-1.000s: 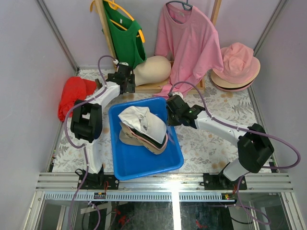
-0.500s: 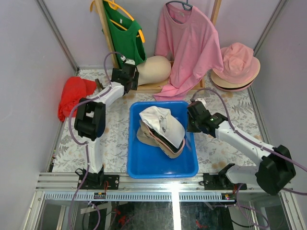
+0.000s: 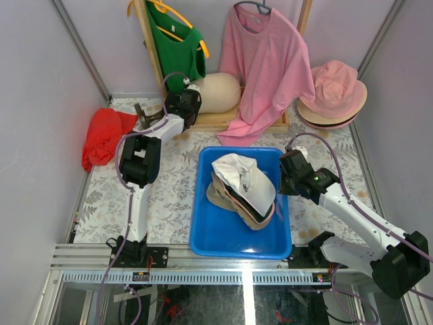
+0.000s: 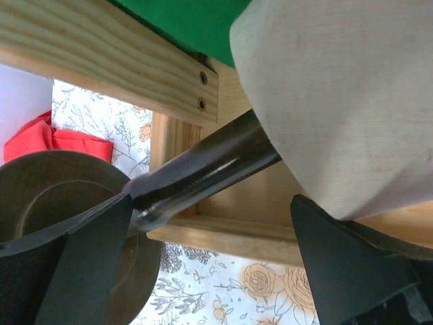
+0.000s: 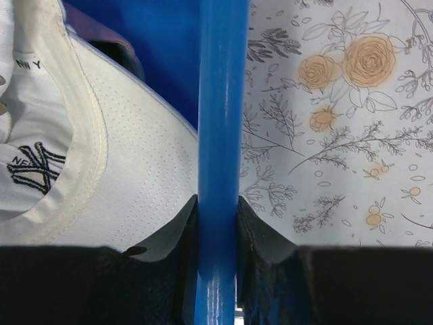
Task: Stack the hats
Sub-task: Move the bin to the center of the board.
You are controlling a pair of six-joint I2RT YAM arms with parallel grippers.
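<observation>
I will next slide the bin (image 3: 211,233) outward with my right gripper, and a little to the right in the top view, close to the hem of the hanging pink shirt. Then I will let go of the bin's rim.
A pile of hats lies in a blue bin (image 3: 211,233) at the table's middle: a white cap (image 3: 245,177) on top, with tan and black ones (image 3: 238,206) under it. Two more hats (image 3: 336,91), pink over tan, sit at the back right. My right gripper (image 3: 285,178) is shut on the bin's right rim (image 5: 220,101); the right wrist view shows both fingers pressed to the blue edge, with the white cap (image 5: 115,176) just inside. My left gripper (image 3: 190,103) stands open at the back beside the cream mannequin head (image 3: 220,91), holding nothing.
In the left wrist view a dark rod (image 4: 203,169) runs from a brown round base (image 4: 40,196) to the mannequin head (image 4: 338,88), against a wooden rack (image 4: 101,61). A red cloth bundle (image 3: 101,135) lies far left. Pink shirt (image 3: 270,61) and green top (image 3: 176,47) hang behind.
The right arm has dragged the blue bin with its hats to the right. My left gripper has shifted right and back, closer to the mannequin head, still open.
</observation>
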